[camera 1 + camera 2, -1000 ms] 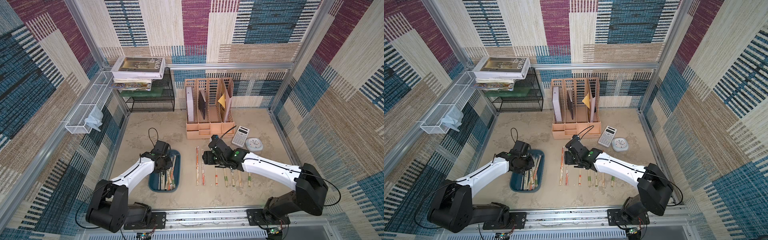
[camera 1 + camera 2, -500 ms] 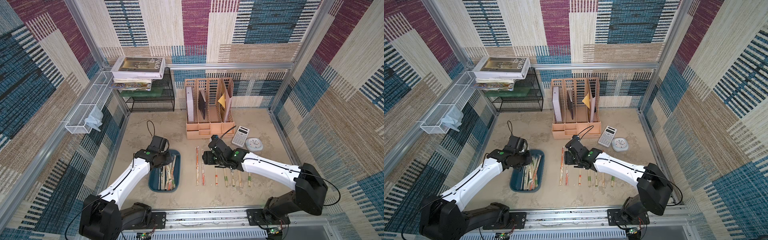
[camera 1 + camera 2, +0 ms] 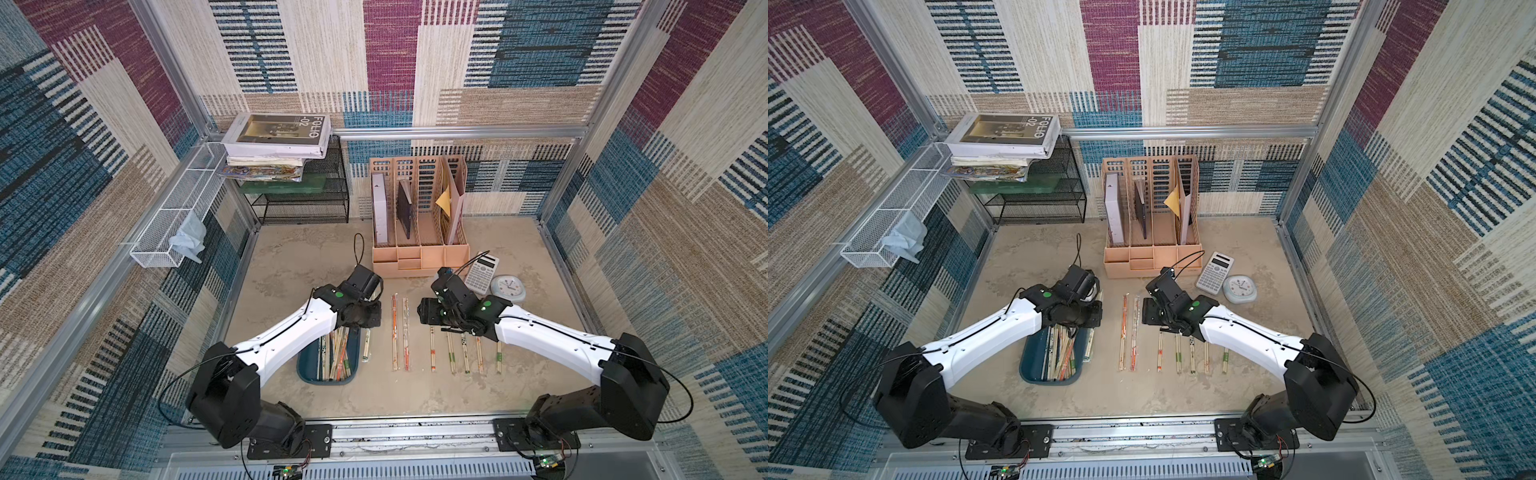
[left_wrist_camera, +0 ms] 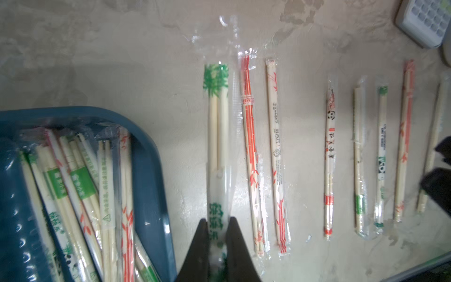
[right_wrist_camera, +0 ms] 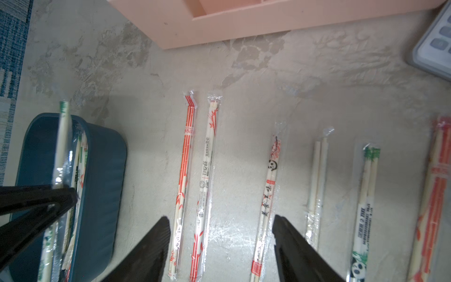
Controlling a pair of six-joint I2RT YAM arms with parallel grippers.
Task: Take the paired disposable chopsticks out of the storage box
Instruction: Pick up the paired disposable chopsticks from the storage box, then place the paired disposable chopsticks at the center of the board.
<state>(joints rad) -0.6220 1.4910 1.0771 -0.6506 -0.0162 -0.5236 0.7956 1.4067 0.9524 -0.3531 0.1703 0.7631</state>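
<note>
Bare tabletop lies below, between the storage box (image 3: pixel 305 370) and the red-striped pair, so the left gripper should next move toward the red-striped pair, go down and let go of the green-printed pair.
The dark teal storage box (image 3: pixel 305 370) (image 3: pixel 1027 370) (image 4: pixel 151 171) (image 5: pixel 102 171) lies front left and holds several sleeved paired disposable chopsticks (image 3: pixel 334 353) (image 4: pixel 80 185). My left gripper (image 3: pixel 365 324) (image 3: pixel 1084 322) (image 4: pixel 217 234) is shut on the middle of a green-printed pair (image 4: pixel 217 122) (image 3: pixel 365 347) (image 5: pixel 62 146), which hangs just past the box's right rim over the table. Several more pairs (image 3: pixel 449 353) (image 3: pixel 1177 353) (image 5: pixel 207 171) lie in a row on the table. My right gripper (image 3: pixel 424 316) (image 3: pixel 1148 311) (image 5: pixel 220 227) hovers open above that row, holding nothing.
A peach file organiser (image 3: pixel 419 249) stands behind the row. A calculator (image 3: pixel 481 272) and a round clock (image 3: pixel 508 287) lie to the right. At the back left are a black mesh rack (image 3: pixel 303 199) stacked with books and a white wire basket (image 3: pixel 174 216).
My left gripper has lifted from over the box and swung right, carrying the green-printed pair beyond the box's right rim. The right arm has moved slightly to the right.
</note>
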